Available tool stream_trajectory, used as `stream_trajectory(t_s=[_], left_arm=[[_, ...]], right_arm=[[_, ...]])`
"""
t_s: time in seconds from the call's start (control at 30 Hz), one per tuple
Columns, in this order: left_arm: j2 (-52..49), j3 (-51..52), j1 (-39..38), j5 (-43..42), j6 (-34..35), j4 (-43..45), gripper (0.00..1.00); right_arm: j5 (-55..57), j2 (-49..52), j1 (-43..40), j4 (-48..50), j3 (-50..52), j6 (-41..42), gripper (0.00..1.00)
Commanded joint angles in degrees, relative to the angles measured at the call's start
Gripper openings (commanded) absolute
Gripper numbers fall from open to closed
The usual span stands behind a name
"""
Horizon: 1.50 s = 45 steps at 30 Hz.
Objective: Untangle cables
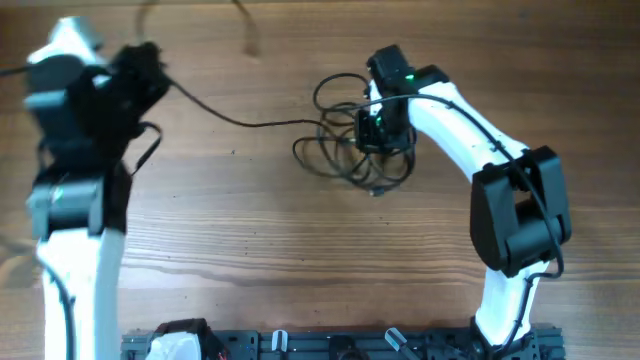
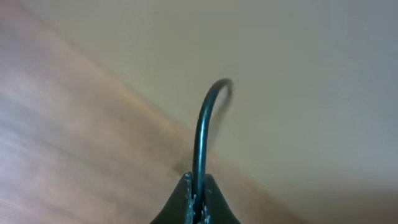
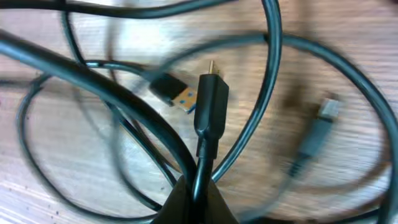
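The bare wooden table is below my left gripper's fingers, to their right in the overhead view, so my gripper will next lower toward the cable's loops and release the cable.
The cables lie in loose black loops on the wooden table right of centre; one strand runs left to my left gripper. My left gripper is at the far left, raised, and shut on that cable, which curves up out of the jaws. My right gripper is over the bundle and shut on a cable just below its black plug; the jaws pinch the cord. A USB plug with a blue tongue and another small plug lie among the loops.
The free end of the cable in my left gripper hangs in the air near the table's far edge. A black rail with clips runs along the near edge. Bare wooden table lies between the arms.
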<state>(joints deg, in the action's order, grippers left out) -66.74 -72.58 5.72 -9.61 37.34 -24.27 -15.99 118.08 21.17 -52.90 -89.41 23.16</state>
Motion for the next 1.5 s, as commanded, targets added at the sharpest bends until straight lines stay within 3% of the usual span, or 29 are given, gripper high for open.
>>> stream_trajectory(t_s=[0.0,0.17,0.3,0.5,0.73,0.9,1.13,1.17,1.27,1.33,1.47], left_arm=[[6.7,-1.1,3.2,0.7,-1.1,0.0,0.04],[10.2,-1.0,3.9,0.7,-1.1,-1.8,0.04],[8.6,-1.0,3.9,0.4,-2.6,-8.0,0.04],[2.6,-1.0,2.9,-7.0,-3.4,-15.7,0.04],[-6.6,-1.0,-3.5,-12.2,-5.7,-17.2,0.04],[-10.8,-0.9,-6.3,-9.4,-5.6,-18.7,0.04],[-18.5,-0.9,-8.3,-9.2,-5.7,-23.8,0.04],[-20.0,-0.9,-9.2,-9.2,-5.7,-24.3,0.06],[-24.5,-0.9,-12.2,-8.0,-5.7,-24.7,0.27],[-26.5,-0.9,-13.2,-6.2,-6.3,-24.7,0.54],[-30.0,-0.9,-13.8,-1.8,-15.0,-24.6,0.83]], right_arm=[[0.7,0.8,-2.1,-0.1,-0.1,1.2,0.04],[0.4,0.8,-4.6,0.0,-0.1,0.2,0.04],[-2.1,0.8,-4.7,0.3,-0.1,-2.6,0.04],[-4.0,0.8,-4.7,0.3,-0.1,-4.5,0.06],[-6.8,-3.3,-4.7,-2.6,-3.3,-9.7,0.52],[-7.1,-9.8,-4.7,-4.6,-5.6,-11.0,0.63],[-11.4,-17.1,-4.6,-2.6,-5.6,-12.6,0.67],[-11.5,-17.1,-4.6,-2.4,-5.6,-12.5,0.67],[-11.6,-16.9,-4.4,-2.3,-5.5,-12.5,0.67],[-11.6,-16.9,-3.9,-2.1,-5.5,-12.4,0.68],[-11.5,-16.9,-1.8,-1.0,-5.5,-12.5,0.72]])
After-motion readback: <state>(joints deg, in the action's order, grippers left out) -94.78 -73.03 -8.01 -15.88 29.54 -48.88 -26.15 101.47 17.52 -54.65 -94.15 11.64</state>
